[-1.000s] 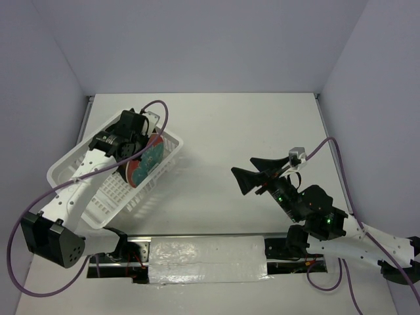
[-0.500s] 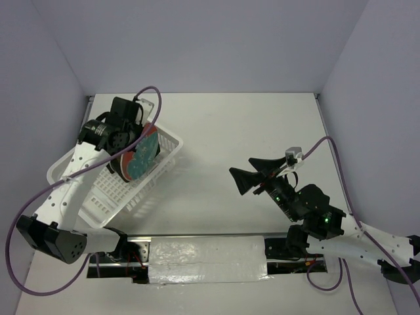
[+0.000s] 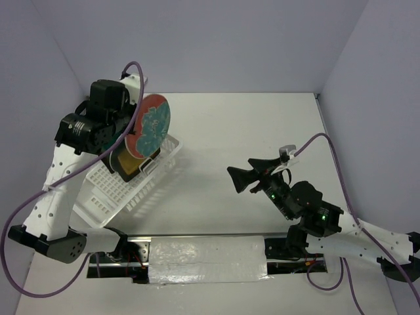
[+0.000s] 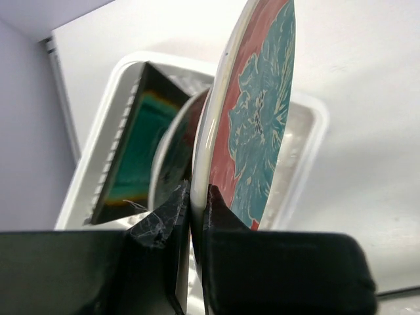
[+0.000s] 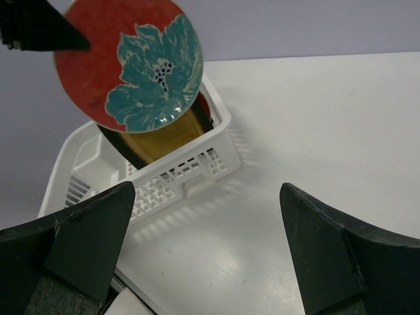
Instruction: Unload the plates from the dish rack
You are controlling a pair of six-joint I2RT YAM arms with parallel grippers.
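My left gripper swings the red plate right in the top view next and lowers it flat onto the bare tabletop below, by my right gripper.
My left gripper (image 3: pixel 129 136) is shut on the left rim of a round red plate with a teal pattern (image 3: pixel 148 124) and holds it upright, above the far end of the white dish rack (image 3: pixel 108 193). In the left wrist view the fingers (image 4: pixel 197 190) pinch that plate's (image 4: pixel 259 111) edge. Below it in the rack (image 4: pixel 303 131) stand a second round plate (image 4: pixel 172 154) and a teal-green square plate (image 4: pixel 134 151). The right wrist view shows the lifted plate (image 5: pixel 131 62) over a mustard-yellow square plate (image 5: pixel 161 141) in the rack (image 5: pixel 184 177). My right gripper (image 3: pixel 244 178) is open and empty mid-table, facing the rack.
The rack lies diagonally at the table's left, close to the left wall (image 3: pixel 46 98). A silvery taped strip (image 3: pixel 207 259) runs along the near edge between the arm bases. Bare white tabletop (image 3: pixel 249 131) lies between the rack and the right arm.
My left gripper has risen and swung back, lifting the round red plate up out of the rack. The right gripper has shifted slightly left and stays open.
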